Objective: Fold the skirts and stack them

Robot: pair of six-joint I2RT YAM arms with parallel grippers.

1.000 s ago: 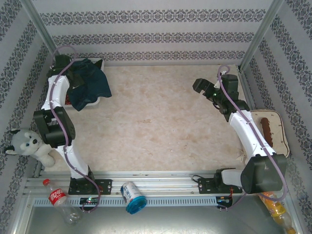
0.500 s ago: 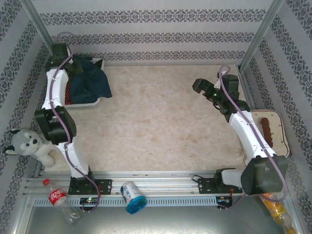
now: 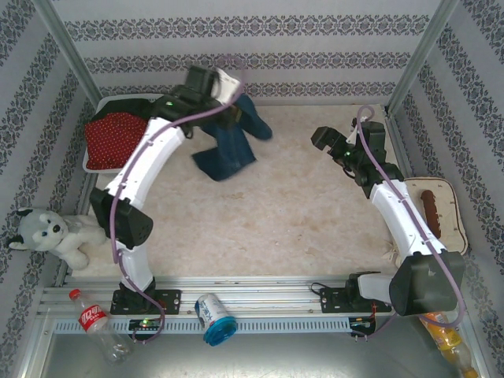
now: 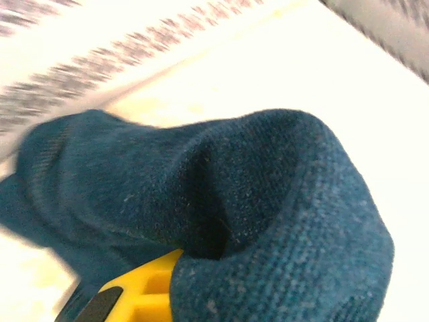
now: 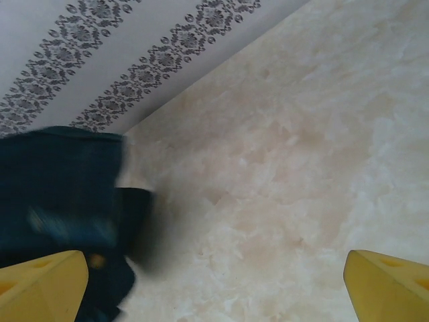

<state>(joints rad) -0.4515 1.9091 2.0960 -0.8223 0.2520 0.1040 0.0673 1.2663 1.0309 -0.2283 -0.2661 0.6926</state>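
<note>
My left gripper is going to carry the denim skirt point(image 3: 228, 150) back toward the middle of the bare table next and lower it there to let it go, as that area is clear.
A dark blue denim skirt point(image 3: 228, 150) hangs bunched over the back middle of the table, blurred by motion. My left gripper point(image 3: 224, 102) is shut on its top edge. In the left wrist view the denim skirt point(image 4: 268, 168) drapes over the jaws, and one yellow finger point(image 4: 144, 292) shows beneath it. A red skirt with white polka dots point(image 3: 114, 135) lies in the white basket point(image 3: 88, 161) at the back left. My right gripper point(image 3: 324, 142) hovers open at the right with nothing in it. In its wrist view the gripper point(image 5: 214, 288) faces bare table, with the denim skirt point(image 5: 60, 188) at the left.
A plush husky point(image 3: 47, 232) sits off the table's left edge. A white tray point(image 3: 445, 205) with a brown item lies at the right edge. A plastic bottle point(image 3: 98, 323) and a can point(image 3: 214, 316) lie by the front rail.
My left gripper shut on the denim skirt in the basket, then swung it up and right over the table's back. The red skirt is now uncovered. The right arm stayed still.
</note>
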